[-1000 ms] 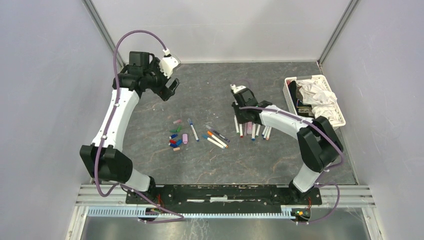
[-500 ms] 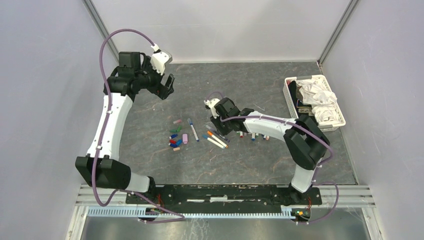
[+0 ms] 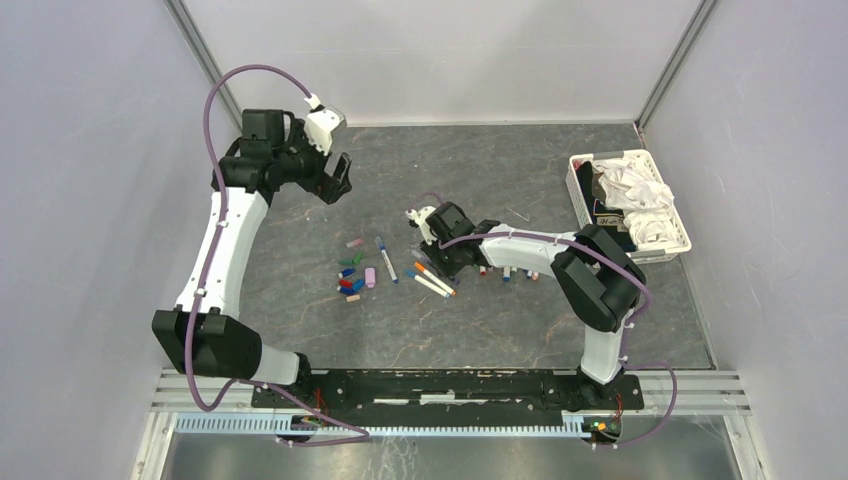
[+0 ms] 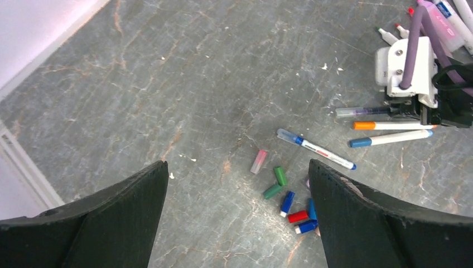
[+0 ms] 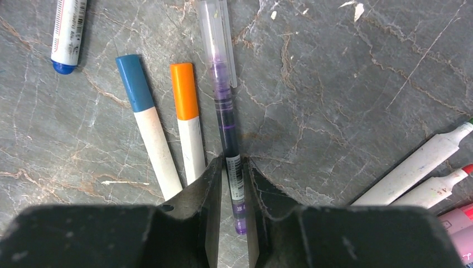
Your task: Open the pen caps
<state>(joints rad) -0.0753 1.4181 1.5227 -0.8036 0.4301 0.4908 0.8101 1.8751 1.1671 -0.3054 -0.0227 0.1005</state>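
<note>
The purple pen's clear cap (image 4: 348, 112) sticks out free of my right gripper. My left gripper should move down onto it next, toward the right in the top view.
Several loose pen caps (image 3: 352, 278) in blue, red, green and pink lie in a cluster left of centre; they also show in the left wrist view (image 4: 287, 203). My right gripper (image 3: 447, 258) is down on the table, shut on the rear of a purple pen (image 5: 226, 117) with a clear cap (image 5: 215, 33), its fingers (image 5: 211, 184) on either side of the barrel. Beside it lie an orange-capped pen (image 5: 184, 92) and a blue-capped pen (image 5: 134, 84). My left gripper (image 3: 338, 178) is open and empty, high above the back left (image 4: 237, 167).
A blue-tipped white pen (image 3: 385, 258) lies between the caps and my right gripper. A row of white pen barrels (image 3: 510, 270) lies right of it. A white basket (image 3: 680, 225) of white cloth stands at the right wall.
My right gripper has moved left from the row of white pens to the purple pen and come down around it. My left arm has shifted slightly left.
</note>
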